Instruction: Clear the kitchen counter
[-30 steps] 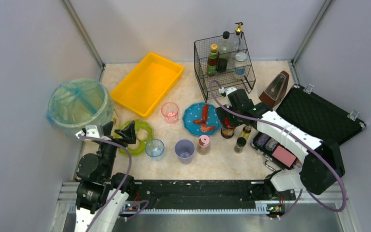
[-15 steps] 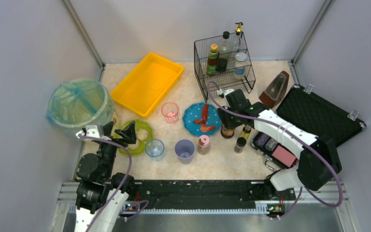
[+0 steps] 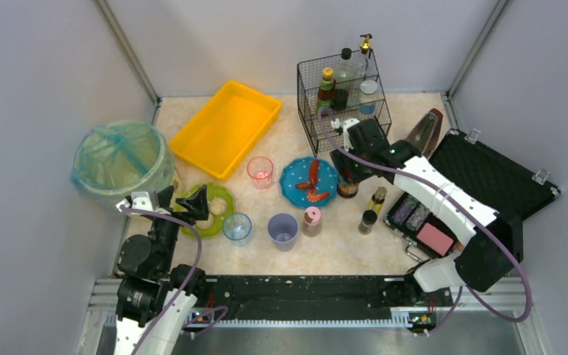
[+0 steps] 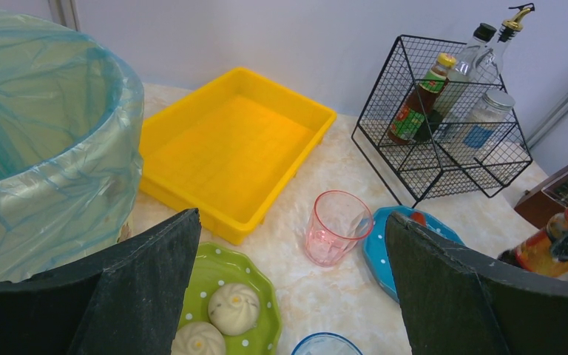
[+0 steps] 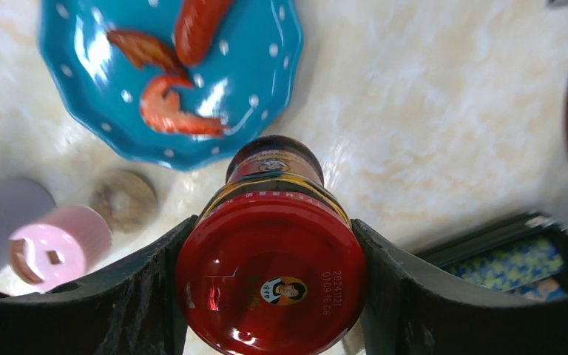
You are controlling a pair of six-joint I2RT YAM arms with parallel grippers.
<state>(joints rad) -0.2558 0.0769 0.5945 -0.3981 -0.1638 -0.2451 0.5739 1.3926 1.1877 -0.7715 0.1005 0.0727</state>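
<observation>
My right gripper should next lift the jar (image 3: 347, 187) outward, lower it into the wire bottle rack's free near space and release it.
The kitchen counter (image 3: 340, 255) is a cream marbled surface. My right gripper (image 3: 349, 171) is shut on a red-lidded sauce jar (image 3: 347, 187), beside the blue plate of shrimp (image 3: 309, 181). In the right wrist view both fingers press the sides of the jar's lid (image 5: 270, 274), with the blue plate (image 5: 170, 74) above. My left gripper (image 3: 196, 203) stands open and holds nothing, over the green plate of buns (image 3: 208, 211). In the left wrist view that gripper (image 4: 292, 222) frames the green plate (image 4: 225, 310) and a pink cup (image 4: 335, 228).
On the counter stand a pink cup (image 3: 260, 171), a blue glass (image 3: 237, 227), a purple cup (image 3: 282, 231), a pink-capped shaker (image 3: 311, 220) and two small bottles (image 3: 376, 201). Around them are a yellow tray (image 3: 225, 127), wire rack (image 3: 344, 100), lined bin (image 3: 120, 164) and black case (image 3: 488, 177).
My right gripper has closed on the red-lidded jar and lifted it a little. The left arm has not moved.
</observation>
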